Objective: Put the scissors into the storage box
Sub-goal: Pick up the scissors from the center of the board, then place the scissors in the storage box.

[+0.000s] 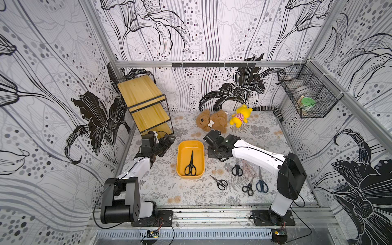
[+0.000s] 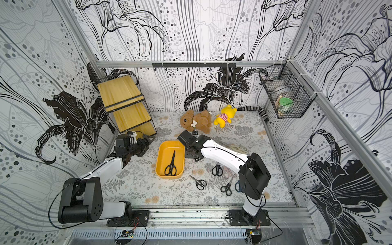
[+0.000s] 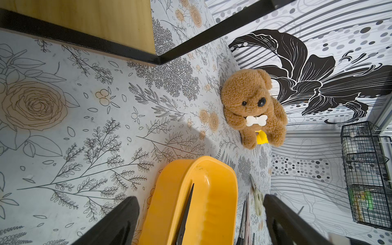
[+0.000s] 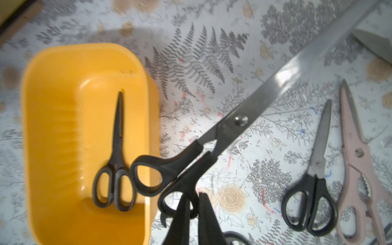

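Note:
The blades of the held scissors still point away from the box, so my right gripper will next turn and move over the side of the box, then down toward the handles of the scissors inside the box.
The orange-yellow storage box (image 1: 184,148) (image 2: 166,148) (image 4: 63,106) lies mid-table with one black-handled pair of scissors (image 1: 191,164) (image 4: 116,159) inside. My right gripper (image 4: 194,197) (image 1: 214,154) is shut on a handle ring of a large black-handled pair (image 4: 244,114), held just beside the box's right wall. Several more scissors lie to the right: black (image 1: 237,168), pinkish (image 1: 247,167), small black (image 1: 219,182), dark blue (image 1: 261,183), cream (image 2: 233,146). My left gripper (image 1: 167,140) (image 3: 200,200) stands open left of the box, holding nothing.
A brown plush dog (image 1: 212,122) and a yellow plush (image 1: 240,115) lie at the back. The wooden shelf rack (image 1: 144,101) leans at the back left, close to my left gripper. A black wire basket (image 1: 307,95) hangs on the right wall.

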### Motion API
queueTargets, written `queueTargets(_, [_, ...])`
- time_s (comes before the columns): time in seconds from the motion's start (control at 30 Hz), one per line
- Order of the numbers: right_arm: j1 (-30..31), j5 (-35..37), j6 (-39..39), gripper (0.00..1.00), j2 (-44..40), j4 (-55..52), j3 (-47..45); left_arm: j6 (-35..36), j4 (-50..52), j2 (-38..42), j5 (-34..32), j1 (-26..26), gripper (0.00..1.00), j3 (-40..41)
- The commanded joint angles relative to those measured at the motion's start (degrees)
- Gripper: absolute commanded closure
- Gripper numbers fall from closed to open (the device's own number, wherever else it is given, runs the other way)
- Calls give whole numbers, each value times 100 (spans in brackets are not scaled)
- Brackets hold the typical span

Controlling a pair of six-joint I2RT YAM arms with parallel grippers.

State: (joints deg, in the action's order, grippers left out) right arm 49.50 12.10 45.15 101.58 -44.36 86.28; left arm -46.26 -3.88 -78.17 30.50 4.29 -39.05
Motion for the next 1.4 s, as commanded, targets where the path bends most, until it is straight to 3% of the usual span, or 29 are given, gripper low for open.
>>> queueTargets(0.0, [182, -234, -604, 100, 215, 36, 459, 73, -133, -82, 17, 63, 4, -11])
queueTargets(0.33, [663, -721, -1152, 100, 1329, 350, 1366, 108, -80, -194, 22, 142, 4, -55])
queueTargets(1.07, [953, -1050, -1500, 99, 2288, 530, 1335, 64, -116, -217, 58, 434, 4, -34])
queueTargets(1.17, [962, -1051, -1521, 92, 2323, 534, 1329, 64, -125, -220, 70, 450, 4, -33])
queueTargets(1.23, [957, -1059, -1544, 81, 2339, 525, 1343, 62, -129, -212, 69, 459, 4, -27])
queueTargets(1.37, [963, -987, -1561, 75, 2301, 513, 1390, 63, -131, -207, 67, 475, 4, -24])
